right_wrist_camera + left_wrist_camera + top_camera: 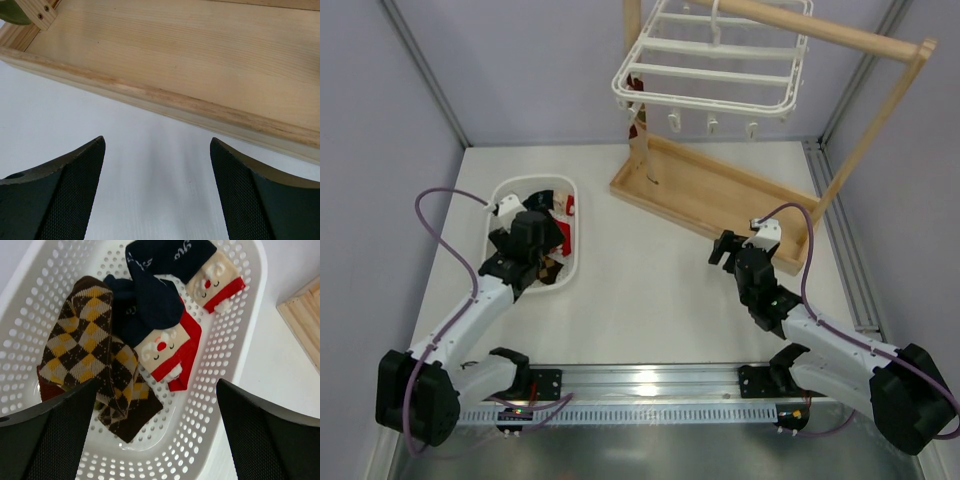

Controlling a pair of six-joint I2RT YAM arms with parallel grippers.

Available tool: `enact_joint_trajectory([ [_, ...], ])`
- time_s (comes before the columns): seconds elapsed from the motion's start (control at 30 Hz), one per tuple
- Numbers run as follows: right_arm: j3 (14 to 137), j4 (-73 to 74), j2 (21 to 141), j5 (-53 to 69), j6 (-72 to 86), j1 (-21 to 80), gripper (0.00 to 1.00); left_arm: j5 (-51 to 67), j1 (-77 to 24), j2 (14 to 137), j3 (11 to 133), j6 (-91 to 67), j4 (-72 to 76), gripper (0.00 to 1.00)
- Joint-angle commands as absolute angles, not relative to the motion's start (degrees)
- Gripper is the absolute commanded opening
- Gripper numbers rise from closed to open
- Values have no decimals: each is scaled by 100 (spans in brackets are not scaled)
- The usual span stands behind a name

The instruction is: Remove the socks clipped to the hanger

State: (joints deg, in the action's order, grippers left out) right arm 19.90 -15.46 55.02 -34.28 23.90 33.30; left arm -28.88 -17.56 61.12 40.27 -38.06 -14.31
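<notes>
Next, my left gripper rises, tilts its fingers level and goes outward toward the wooden post, onto the reddish sock's lower end. The sock dangles from the hanger.
The white hanger hangs from the wooden rail at the top. One dark reddish sock dangles from its near left corner, beside the wooden post; the other near clips hang bare. Several socks lie in the white slotted basket: a brown-black argyle one, navy ones with cream and red Santa cuffs, and a dark red one. My left gripper hovers over the basket, open and empty. My right gripper is open and empty above the table, just before the wooden tray.
The wooden rail stand has a long tray base running diagonally at the back right, with upright posts at both ends; its near rim lies just beyond my right fingers. The inside of the basket sits below my left fingers.
</notes>
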Motion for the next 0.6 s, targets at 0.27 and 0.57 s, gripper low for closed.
enact_joint_trajectory([
  [0.27, 1872, -2003, 5537, -3305, 2479, 3199, 86, -3322, -2618, 5862, 4386, -3473, -705, 100],
  [0.57, 1591, -2672, 5607, -2269, 2549, 2672, 86, -1918, -3120, 6931, 4578, -2575, 2212, 100],
])
